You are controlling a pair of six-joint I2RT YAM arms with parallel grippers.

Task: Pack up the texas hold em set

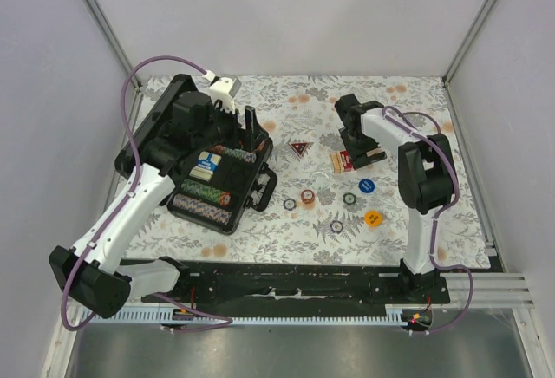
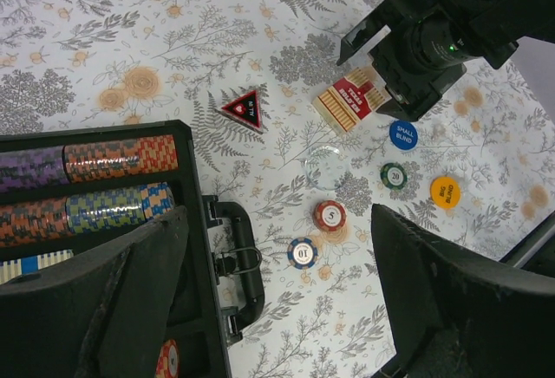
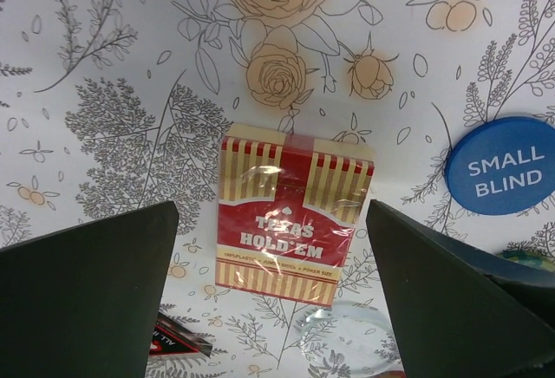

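The red card deck's case-side end pokes past my right gripper's fingers, so my left gripper will go to the right in the top view onto that end next.
The black briefcase (image 1: pixel 178 105) lies open at the left, with rows of chips (image 1: pixel 205 190) and a blue-white deck (image 1: pixel 205 166) inside; its handle (image 2: pixel 238 257) faces the loose pieces. My left gripper (image 1: pixel 250 128) hovers open and empty over the case's right edge (image 2: pixel 277 309). My right gripper (image 1: pixel 354 148) is open, its fingers either side of the red card deck (image 3: pixel 290 213), not touching it. The red-marked triangle (image 1: pixel 300 147) and several loose chips (image 1: pixel 308 196) lie on the cloth between the arms.
A blue "small blind" disc (image 3: pixel 501 177), an orange "big blind" disc (image 2: pixel 445 192), a green chip (image 2: pixel 394 174) and a clear round disc (image 2: pixel 323 166) lie near the deck. Red chip (image 2: pixel 330 215) and blue chip (image 2: pixel 302 253) lie by the case handle.
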